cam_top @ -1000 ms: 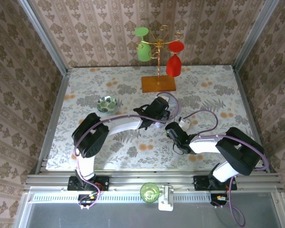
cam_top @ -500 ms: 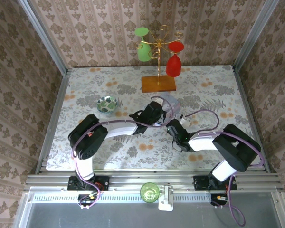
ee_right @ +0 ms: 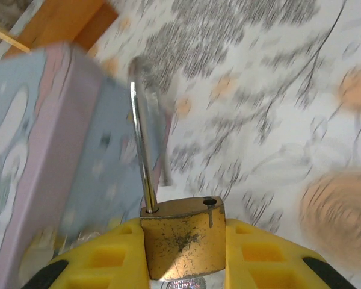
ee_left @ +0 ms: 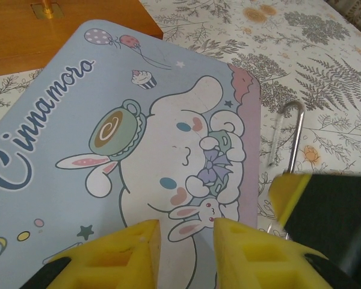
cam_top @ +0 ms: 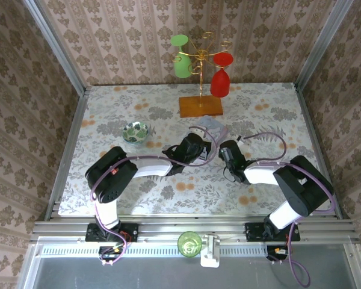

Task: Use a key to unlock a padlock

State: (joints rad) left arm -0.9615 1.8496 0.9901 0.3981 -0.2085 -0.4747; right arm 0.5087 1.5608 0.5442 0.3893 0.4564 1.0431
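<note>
The robot's right gripper needs to move back from the tin box [cam_top: 212,126] next, lower the brass padlock onto the bare floral tabletop and let go of it, because the padlock's shackle is already open.
My right gripper [ee_right: 183,253] is shut on the brass padlock [ee_right: 182,238], its yellow pads pressed to both sides of the body. The silvery shackle [ee_right: 145,150] stands up from the left hole, and the right hole is empty. A silvery embossed bit, seemingly the key [ee_right: 182,284], pokes out under the body. In the left wrist view the shackle [ee_left: 289,129] shows right of the pale blue cartoon tin box [ee_left: 138,138]. My left gripper [ee_left: 186,241] hovers over the box lid, open by a narrow gap with nothing between the fingers. From above, the left gripper [cam_top: 204,147] and right gripper [cam_top: 224,148] meet near the box [cam_top: 212,126].
A wooden base [cam_top: 201,106] with a wire rack holding a green glass [cam_top: 182,63] and a red glass [cam_top: 221,81] stands behind the box. A patterned bowl [cam_top: 136,131] sits at the left. A green cup [cam_top: 190,244] is on the near rail.
The left gripper shifted slightly toward the near left and its jaws narrowed. The right gripper carried the padlock farther from its base, up beside the box.
</note>
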